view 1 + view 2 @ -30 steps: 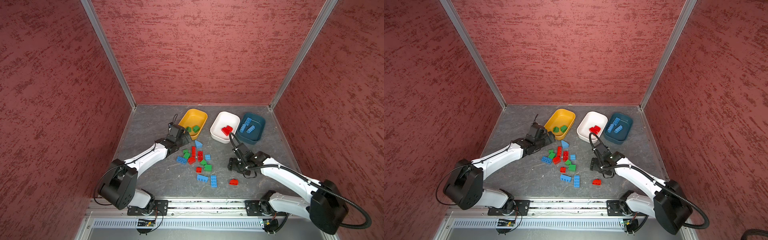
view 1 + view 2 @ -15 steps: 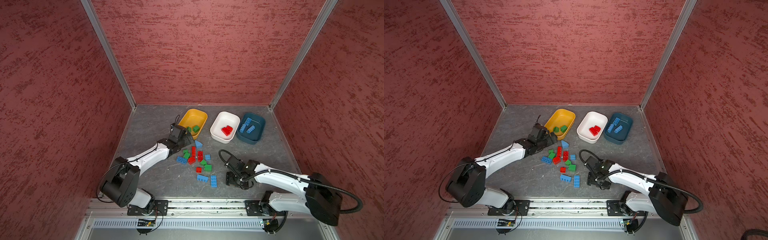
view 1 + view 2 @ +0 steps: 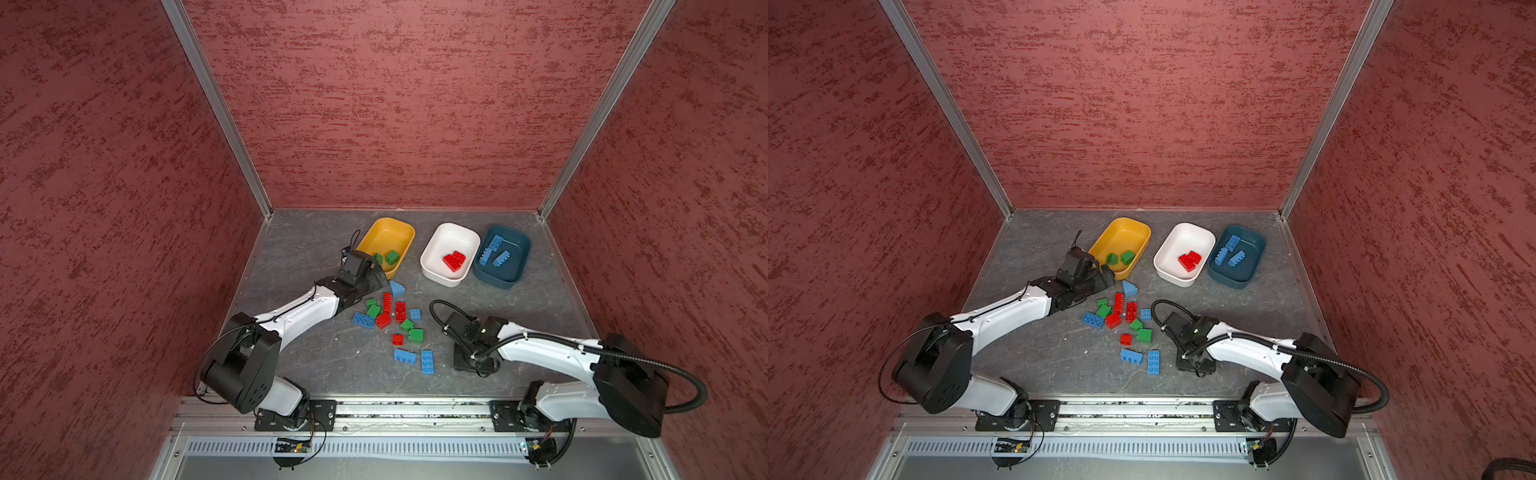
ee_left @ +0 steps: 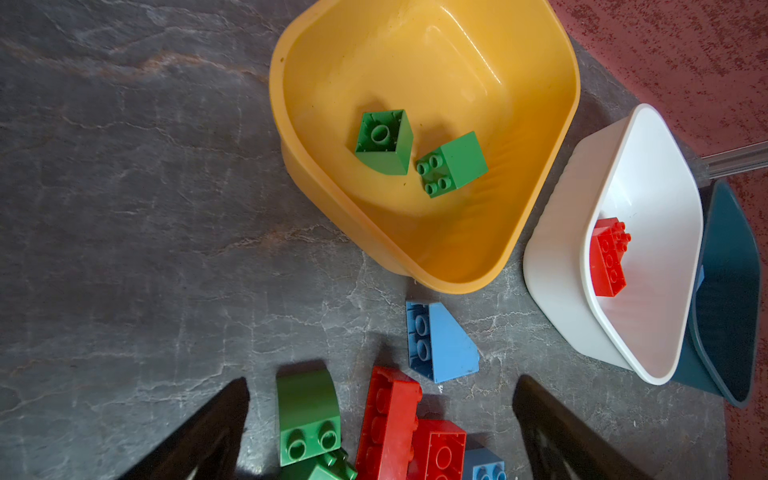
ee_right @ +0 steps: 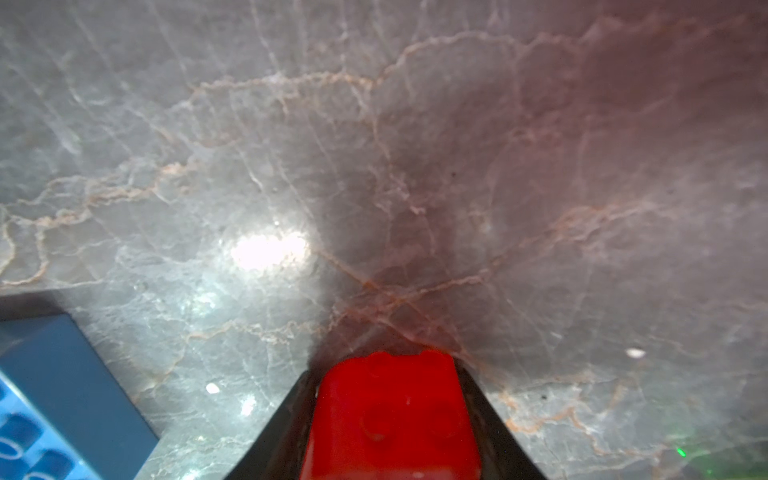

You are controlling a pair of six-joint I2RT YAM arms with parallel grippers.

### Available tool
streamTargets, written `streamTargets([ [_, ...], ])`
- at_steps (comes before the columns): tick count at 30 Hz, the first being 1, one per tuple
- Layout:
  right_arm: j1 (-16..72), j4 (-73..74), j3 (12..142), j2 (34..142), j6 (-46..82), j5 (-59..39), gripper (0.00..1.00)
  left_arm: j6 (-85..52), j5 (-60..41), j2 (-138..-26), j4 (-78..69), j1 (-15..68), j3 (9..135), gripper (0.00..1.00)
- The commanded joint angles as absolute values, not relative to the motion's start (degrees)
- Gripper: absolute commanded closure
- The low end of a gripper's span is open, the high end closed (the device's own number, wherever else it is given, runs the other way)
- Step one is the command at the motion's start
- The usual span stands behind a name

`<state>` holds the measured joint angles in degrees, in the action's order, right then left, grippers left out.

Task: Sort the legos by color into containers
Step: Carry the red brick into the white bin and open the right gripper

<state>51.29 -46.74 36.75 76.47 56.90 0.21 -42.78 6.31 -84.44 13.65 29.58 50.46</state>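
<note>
My right gripper holds the red lego, and red legos are already in the white container. Next it will go up and outward over that container's bare far part [image 3: 450, 240] and let go of the lego.
Loose red, green and blue legos [image 3: 390, 316] lie in a pile mid-table. My left gripper [image 3: 376, 282] hangs open over the pile's far edge, next to the yellow container [image 3: 388, 237]. In the left wrist view its fingers straddle a green lego [image 4: 307, 411] and a red lego [image 4: 390, 419] without touching them. My right gripper [image 3: 473, 363] is down at the table's front right, shut on a red lego [image 5: 390, 415]. The yellow container holds two green legos [image 3: 392, 257], the white container [image 3: 451, 241] red legos [image 3: 454, 261], and the teal container [image 3: 515, 266] blue legos [image 3: 496, 254].
Two blue legos [image 3: 427, 361] lie just left of my right gripper; one shows in the right wrist view as a blue lego [image 5: 62, 395]. A sloped blue lego [image 4: 440, 345] sits between the pile and the yellow container. Red walls enclose the table on three sides.
My right arm swung toward the front and came down over the lone red lego, and its jaws closed on it. My left arm has barely moved.
</note>
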Motion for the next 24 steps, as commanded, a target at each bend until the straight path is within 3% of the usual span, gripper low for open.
streamTargets([
  [1,51.6,-43.6,38.0,76.5,55.7,2.7,0.55,-42.3,6.5,-85.6,13.4,29.7,51.5,0.01],
  [14,40.1,-32.4,53.0,85.4,37.1,11.5,0.6,-41.5,7.6,-84.7,15.1,30.0,52.2,0.01],
  [24,28.6,-15.6,62.4,93.8,30.0,11.1,0.6,-41.0,10.2,-85.3,23.3,30.2,54.6,0.01],
])
